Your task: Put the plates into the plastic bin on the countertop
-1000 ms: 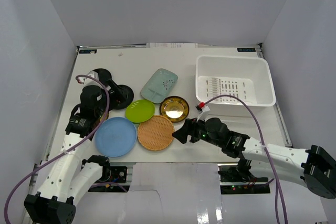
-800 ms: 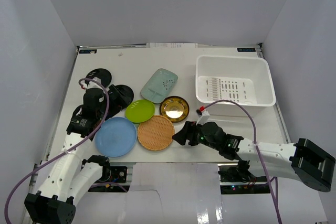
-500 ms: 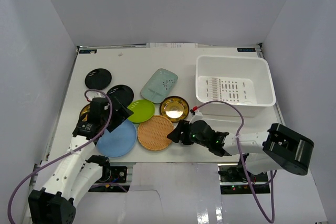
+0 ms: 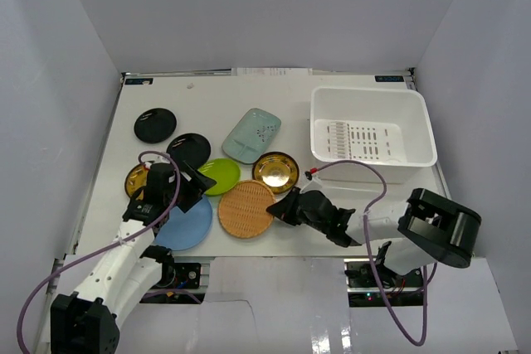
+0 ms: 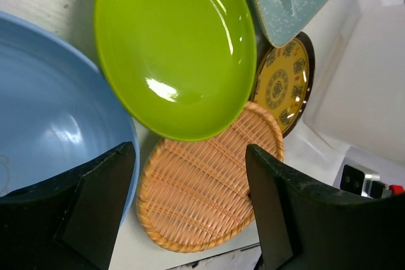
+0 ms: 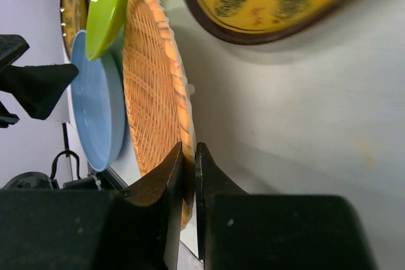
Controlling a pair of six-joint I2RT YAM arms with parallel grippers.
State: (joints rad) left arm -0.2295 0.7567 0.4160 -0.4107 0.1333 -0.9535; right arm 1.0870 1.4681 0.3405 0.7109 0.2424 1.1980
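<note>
My right gripper will next raise the woven tan plate and carry it outward and to its right in the top view, across to the empty bin (image 4: 355, 138). It will then lower the plate inside and release it.
The woven tan plate (image 4: 246, 209) lies on the countertop (image 4: 207, 97) near the front, and my right gripper (image 4: 283, 208) is shut on its right rim. In the right wrist view the jaws (image 6: 188, 151) pinch the woven plate (image 6: 149, 93) at its edge. My left gripper (image 4: 196, 185) hangs open above the meeting edges of the light-blue plate (image 4: 187, 223) and the lime-green plate (image 4: 222, 176). Its fingers (image 5: 101, 188) hold nothing, with the green plate (image 5: 177, 49) and woven plate (image 5: 209, 181) below. The white plastic bin (image 4: 371, 137) stands at the back right.
A gold-centred plate (image 4: 275, 172) lies beside the woven one, and another (image 4: 136, 178) by my left arm. Two black plates (image 4: 155, 124) (image 4: 189, 148) and the pale grey-green rectangular plate (image 4: 251, 134) lie further back. Grey-white walls enclose the countertop.
My right gripper slid left to the woven plate's rim and shut on it. My left gripper moved forward from the black plates to above the blue and green plates.
</note>
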